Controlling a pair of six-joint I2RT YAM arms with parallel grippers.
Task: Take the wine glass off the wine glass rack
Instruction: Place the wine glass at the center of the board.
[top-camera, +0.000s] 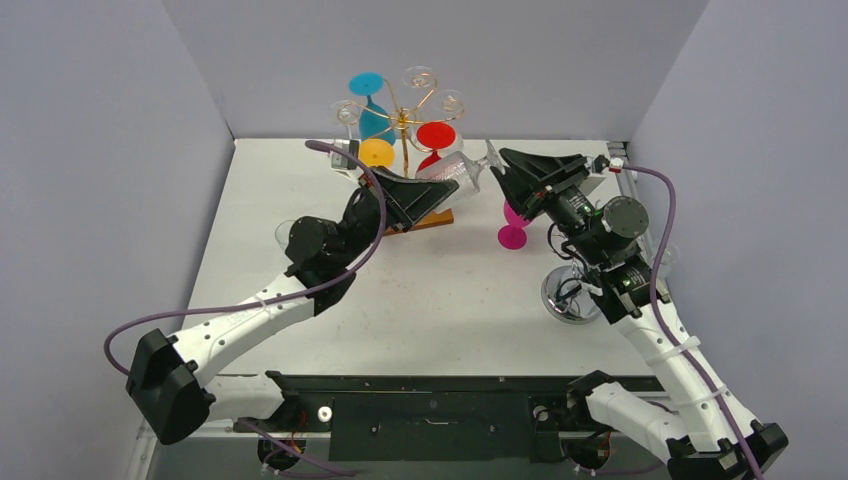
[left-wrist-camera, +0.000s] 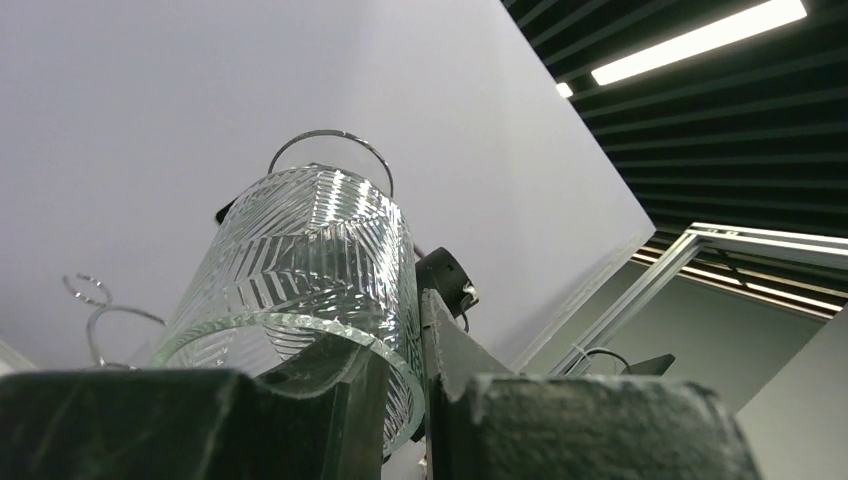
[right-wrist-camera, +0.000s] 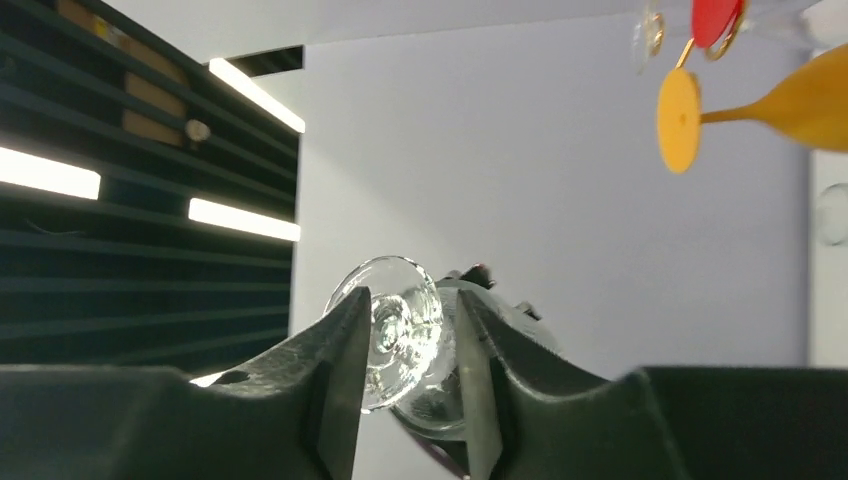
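Observation:
Bare tabletop lies below by another clear wine glass, so my left gripper needs to go down to its left in the top view, tilt the foot of the wine glass down and let go.
The gold wire wine glass rack (top-camera: 405, 120) stands at the back centre on its brown wooden base. Blue, yellow and red glasses hang on it. A clear cut-pattern wine glass (top-camera: 452, 172) lies tilted in the air in front of the rack. My left gripper (top-camera: 437, 190) is shut on its bowl rim; in the left wrist view the glass (left-wrist-camera: 300, 250) fills the middle, one finger inside the rim and one outside (left-wrist-camera: 420, 345). My right gripper (top-camera: 497, 170) is open at the glass's foot (right-wrist-camera: 400, 315), which sits just past its fingertips (right-wrist-camera: 410, 330).
A magenta glass (top-camera: 513, 225) stands on the table under my right gripper. A chrome stand with a round silver base (top-camera: 572, 296) sits by the right arm. The yellow glass (right-wrist-camera: 740, 110) and the red foot (right-wrist-camera: 715, 20) show in the right wrist view. Grey walls enclose the table.

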